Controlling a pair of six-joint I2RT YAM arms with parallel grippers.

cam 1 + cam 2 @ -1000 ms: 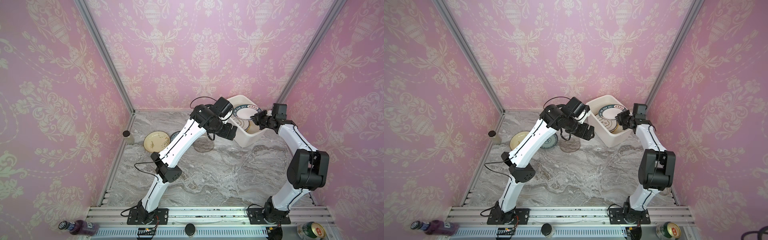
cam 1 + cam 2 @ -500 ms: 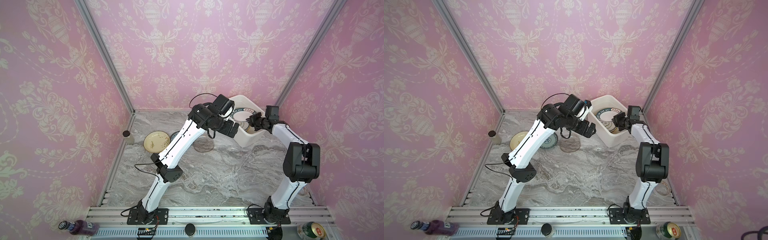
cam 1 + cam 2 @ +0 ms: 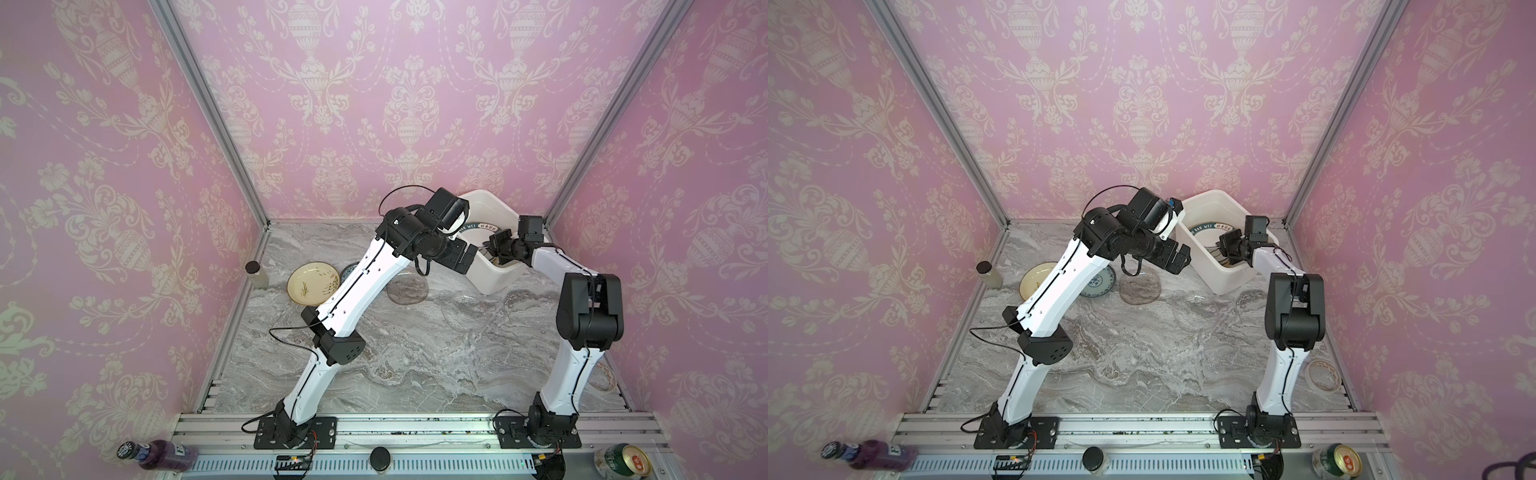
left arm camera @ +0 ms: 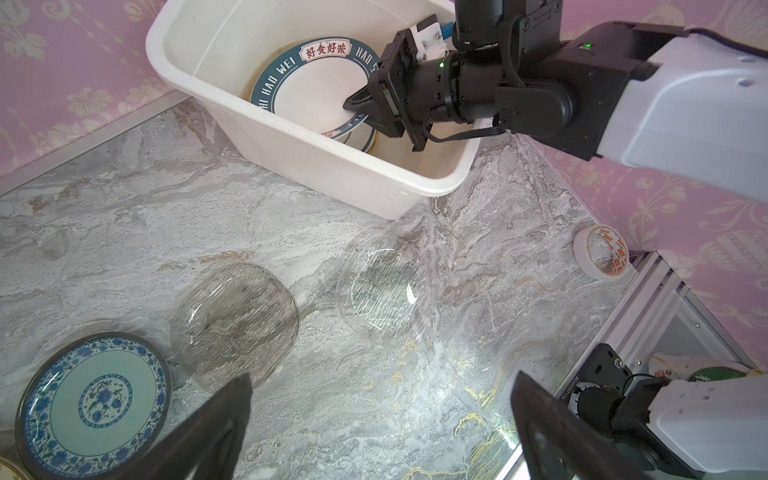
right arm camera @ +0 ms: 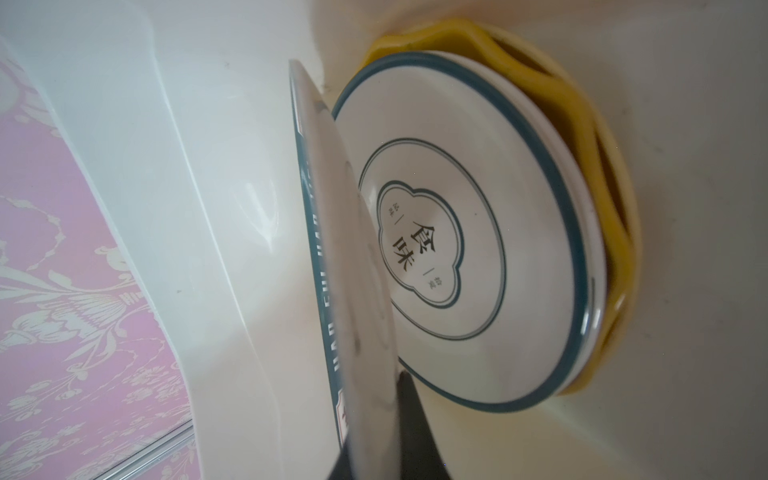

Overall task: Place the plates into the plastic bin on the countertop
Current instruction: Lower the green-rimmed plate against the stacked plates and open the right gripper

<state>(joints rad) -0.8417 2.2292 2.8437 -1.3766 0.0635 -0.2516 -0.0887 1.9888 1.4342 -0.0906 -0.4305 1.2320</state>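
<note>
My right gripper moves further down into the bin next and lets go of the tilted white plate over the teal-rimmed white plate [image 5: 468,236], which lies below the gripper.
The white plastic bin [image 3: 494,282] [image 3: 1225,278] [image 4: 324,166] stands at the back right of the grey countertop [image 3: 415,365]. My right gripper [image 3: 492,247] [image 4: 353,106] [image 5: 374,395] reaches inside it, shut on the edge of a tilted white plate with a dark lettered rim [image 4: 316,91] [image 5: 353,291]. Under it lie a teal-rimmed white plate [image 5: 478,249] and a yellow scalloped plate [image 5: 582,145]. My left gripper [image 3: 467,259] [image 4: 382,399] hangs open and empty beside the bin. On the countertop lie a pale yellow plate [image 3: 312,282], a teal floral plate [image 4: 95,403], a smoky glass plate [image 4: 235,324] and a clear glass plate [image 4: 384,291].
A tape roll [image 3: 602,376] [image 4: 602,253] lies near the right wall. A small capped jar [image 3: 256,274] stands by the left wall. On the front aluminium rail lie a purple bottle [image 3: 160,455] and a can [image 3: 623,459]. Pink walls close in the sides and the back.
My right gripper has moved leftward and deeper into the bin with the lettered plate. The left gripper has opened slightly wider and barely shifted.
</note>
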